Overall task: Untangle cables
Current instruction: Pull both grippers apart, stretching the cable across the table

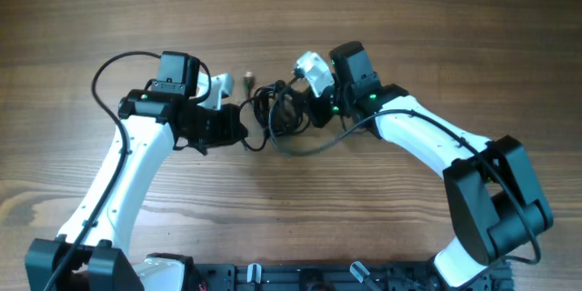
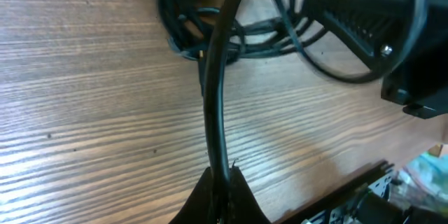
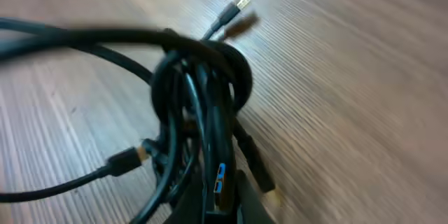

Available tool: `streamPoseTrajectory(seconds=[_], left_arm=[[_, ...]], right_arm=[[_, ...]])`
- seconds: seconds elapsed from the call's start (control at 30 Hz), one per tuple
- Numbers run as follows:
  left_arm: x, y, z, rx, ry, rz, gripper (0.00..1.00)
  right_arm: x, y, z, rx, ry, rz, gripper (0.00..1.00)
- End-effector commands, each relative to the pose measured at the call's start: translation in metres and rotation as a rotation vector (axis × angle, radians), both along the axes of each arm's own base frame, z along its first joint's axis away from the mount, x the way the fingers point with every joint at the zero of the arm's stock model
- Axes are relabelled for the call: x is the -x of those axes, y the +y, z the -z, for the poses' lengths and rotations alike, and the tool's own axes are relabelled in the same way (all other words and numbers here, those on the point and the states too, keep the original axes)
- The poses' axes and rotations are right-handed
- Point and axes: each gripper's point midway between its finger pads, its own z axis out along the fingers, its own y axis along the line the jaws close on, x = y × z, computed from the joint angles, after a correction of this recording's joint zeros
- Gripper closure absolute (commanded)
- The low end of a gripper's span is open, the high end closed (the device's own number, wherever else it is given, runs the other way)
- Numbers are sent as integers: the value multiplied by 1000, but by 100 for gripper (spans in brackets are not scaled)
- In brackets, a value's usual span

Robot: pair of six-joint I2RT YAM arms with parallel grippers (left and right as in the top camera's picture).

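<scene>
The left gripper draws the cord to the left in the overhead view next, onto the bare wood there and away from the knot, and releases it.
The cables lie as a black knotted bundle on the wooden table between my two arms. From the left, my left gripper is shut on one black cord. In the left wrist view that cord runs slack, in a curve, from the closed left gripper up to the cables' knot. My right gripper holds the bundle's right side. Its wrist view shows the right gripper shut on strands of the knot, with a blue-tongued plug between the fingers. A gold-tipped plug sticks out beyond.
A loose plug tip lies on the wood just behind the bundle. Thicker black arm wires loop at the left arm and trail from the right arm. The table's front edge shows in the left wrist view.
</scene>
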Motion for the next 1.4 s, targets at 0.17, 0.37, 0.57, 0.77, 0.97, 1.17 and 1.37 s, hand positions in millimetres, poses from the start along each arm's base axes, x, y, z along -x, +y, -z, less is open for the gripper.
streamPoseTrajectory(seconds=[0.17, 0.37, 0.57, 0.77, 0.97, 1.17, 1.37], left_arm=[[-30, 100, -31, 76, -27, -506, 96], [-18, 184, -39, 81, -43, -812, 96], [-2, 224, -36, 88, -16, -979, 96], [12, 246, -30, 59, 30, -1111, 96], [13, 247, -29, 52, 31, -1113, 96], [14, 246, -23, 54, 41, -1113, 96], [16, 245, -4, 63, 52, -1132, 96]], right_arm=[[-28, -100, 31, 50, 272, 510, 96], [-23, -147, 51, 116, 332, 625, 96], [-20, -170, 61, 204, 324, 731, 96], [-21, -216, 65, 387, 258, 935, 96], [-23, -247, 61, 469, 211, 1063, 96], [-26, -268, 62, 427, 241, 1113, 96], [-28, -257, 63, 369, 268, 1055, 96]])
